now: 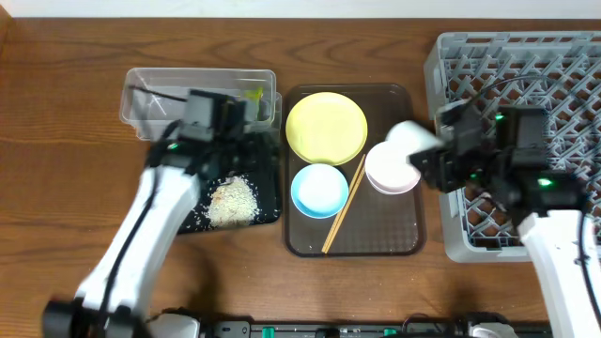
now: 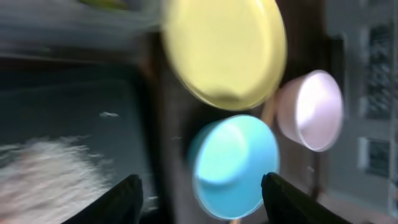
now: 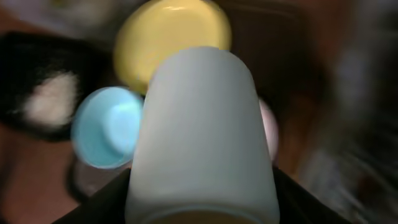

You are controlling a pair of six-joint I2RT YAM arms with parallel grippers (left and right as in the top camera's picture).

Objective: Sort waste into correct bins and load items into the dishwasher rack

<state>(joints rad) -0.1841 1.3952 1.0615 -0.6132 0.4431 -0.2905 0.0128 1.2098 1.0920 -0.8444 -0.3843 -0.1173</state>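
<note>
I will next move the small white cup in my right gripper over the grey dishwasher rack, and then lower it into its near end.
My right gripper is shut on the small white cup and holds it above the right side of the brown tray, beside the grey dishwasher rack. The cup fills the right wrist view, between the fingers. My left gripper is open and empty, over the black tray holding the white rice scraps. The green-and-white wrapper lies in the clear tub. The yellow plate, light-blue bowl, pinkish bowl and chopsticks sit on the brown tray.
The brown serving tray lies between the black tray and the rack. The left wrist view is blurred and shows the plate, blue bowl, pinkish bowl and rice. Bare wooden table lies at the left.
</note>
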